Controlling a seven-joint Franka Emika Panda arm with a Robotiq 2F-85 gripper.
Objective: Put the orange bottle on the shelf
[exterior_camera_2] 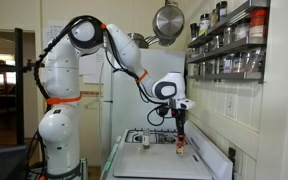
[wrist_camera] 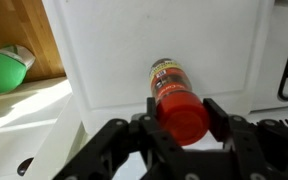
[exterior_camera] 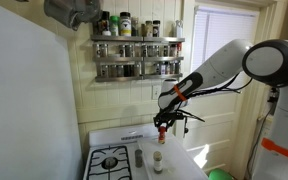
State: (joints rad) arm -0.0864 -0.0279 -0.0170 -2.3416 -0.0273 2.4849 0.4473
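Note:
The robot's gripper will next move outward, toward the wall, and release the orange bottle (exterior_camera: 162, 131) upright on the white counter's back edge, since that edge lies outward of the gripper.
The orange bottle (wrist_camera: 176, 98) sits between my gripper's fingers (wrist_camera: 180, 112), which are shut on its red cap. In an exterior view the gripper (exterior_camera: 163, 122) holds the bottle (exterior_camera: 162, 131) upright above the white counter, well below and to the side of the shelf (exterior_camera: 139, 56). The shelf is a three-tier wire rack on the wall, lined with dark-lidded spice jars. It also shows in an exterior view (exterior_camera_2: 229, 55), above and beyond the gripper (exterior_camera_2: 181, 128).
A pale jar (exterior_camera: 158, 159) and a slim dark bottle (exterior_camera: 139, 157) stand on the counter under the gripper, next to the stove (exterior_camera: 109, 161). A pan (exterior_camera_2: 167, 20) hangs near the shelf. A green object (wrist_camera: 4, 70) lies beside the white surface (wrist_camera: 134, 45).

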